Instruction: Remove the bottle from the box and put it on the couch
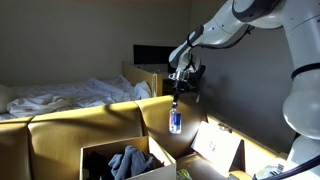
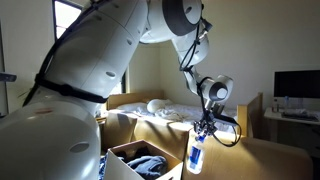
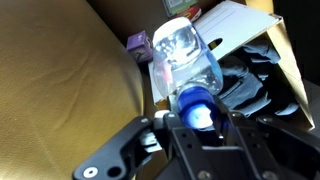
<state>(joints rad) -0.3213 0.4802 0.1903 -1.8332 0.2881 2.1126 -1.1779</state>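
I will next bring the bottle away from the box with my gripper, down onto the couch (image 1: 100, 118) seat beside the white panel (image 1: 199, 161) to release it, because the bottle still hangs in the air.
My gripper (image 1: 177, 98) is shut on the blue cap of a clear plastic bottle (image 1: 175, 120), which hangs upright below it in the air. In an exterior view the bottle (image 2: 196, 154) hangs beside the tan couch back. In the wrist view the bottle (image 3: 185, 62) fills the middle, its blue cap held between my fingers (image 3: 197, 118). The open cardboard box (image 1: 112, 152) with dark cloth inside stands below and to one side; it also shows in the wrist view (image 3: 262, 45). The tan couch (image 1: 100, 118) lies under the bottle and shows in the wrist view (image 3: 70, 80).
A bed with white bedding (image 1: 60, 95) stands behind the couch. A monitor (image 2: 297, 84) sits on a desk at the back. A box flap (image 1: 218, 148) sticks out near the arm's base.
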